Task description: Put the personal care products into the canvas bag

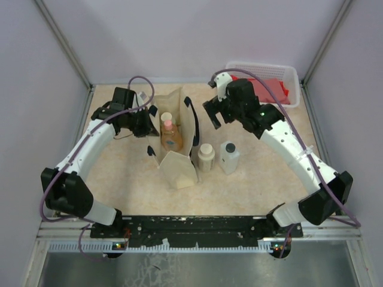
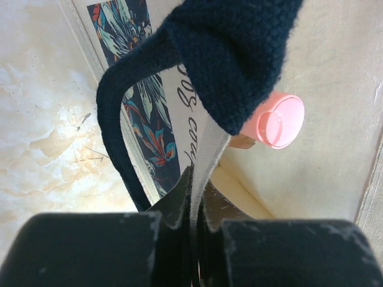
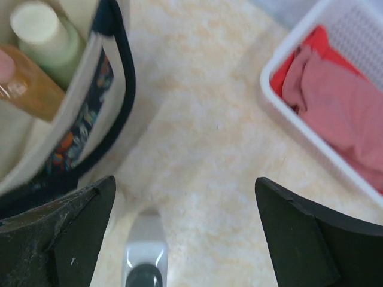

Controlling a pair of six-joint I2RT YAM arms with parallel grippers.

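My right gripper moves back and down next, open fingers on either side of the white square bottle's body (image 1: 229,161), below it and nearer my base, still outside the bag (image 1: 178,156).
The canvas bag (image 1: 178,156) stands open mid-table with navy straps. Inside it stand the orange bottle with pink cap (image 1: 171,137) and the olive-green bottle with pale cap (image 1: 166,118). The cream round bottle (image 1: 206,157) and the white square bottle with dark cap (image 1: 229,156) stand on the table right of the bag. My left gripper (image 1: 147,123) is shut on the bag's left rim (image 2: 206,152); the pink cap (image 2: 279,122) shows beyond it. My right gripper (image 1: 214,115) is open and empty above the table, behind the white bottle (image 3: 144,260).
A white mesh basket (image 1: 286,72) with a red cloth (image 1: 274,88) stands at the back right corner, and shows in the right wrist view (image 3: 281,98). The navy strap (image 2: 233,54) drapes over the bag rim close to my left fingers.
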